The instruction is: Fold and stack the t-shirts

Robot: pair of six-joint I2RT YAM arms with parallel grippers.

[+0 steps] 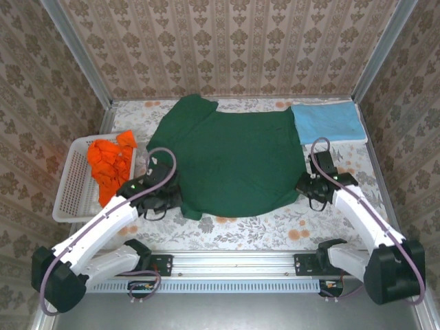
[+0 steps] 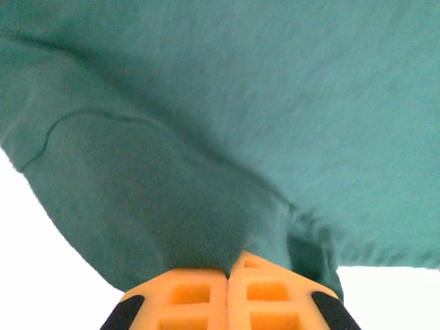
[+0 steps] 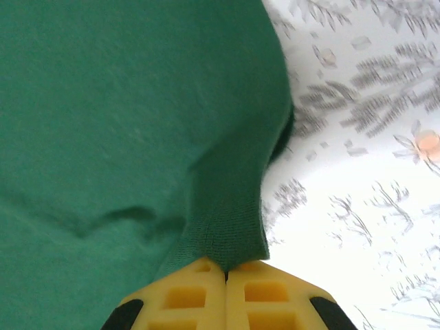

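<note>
My right gripper will carry the spread shirt's pinched hem outward and release it by the shirt's own right side.
A dark green t-shirt (image 1: pixel 230 155) lies spread over the middle of the table. My left gripper (image 1: pixel 165 199) is shut on its near left edge; in the left wrist view the green cloth (image 2: pixel 206 137) runs into the closed orange fingers (image 2: pixel 192 295). My right gripper (image 1: pixel 311 184) is shut on the shirt's right edge, and the green hem (image 3: pixel 230 227) is pinched between the yellow fingers (image 3: pixel 261 299). A light blue t-shirt (image 1: pixel 326 122) lies folded at the back right. Bright orange t-shirts (image 1: pixel 110 161) are heaped in the basket at the left.
A white lattice basket (image 1: pixel 72 185) stands at the table's left edge. Patterned walls close the table on three sides. A metal rail (image 1: pixel 234 265) with both arm bases runs along the near edge. Floral tablecloth (image 1: pixel 275 230) shows in front of the green shirt.
</note>
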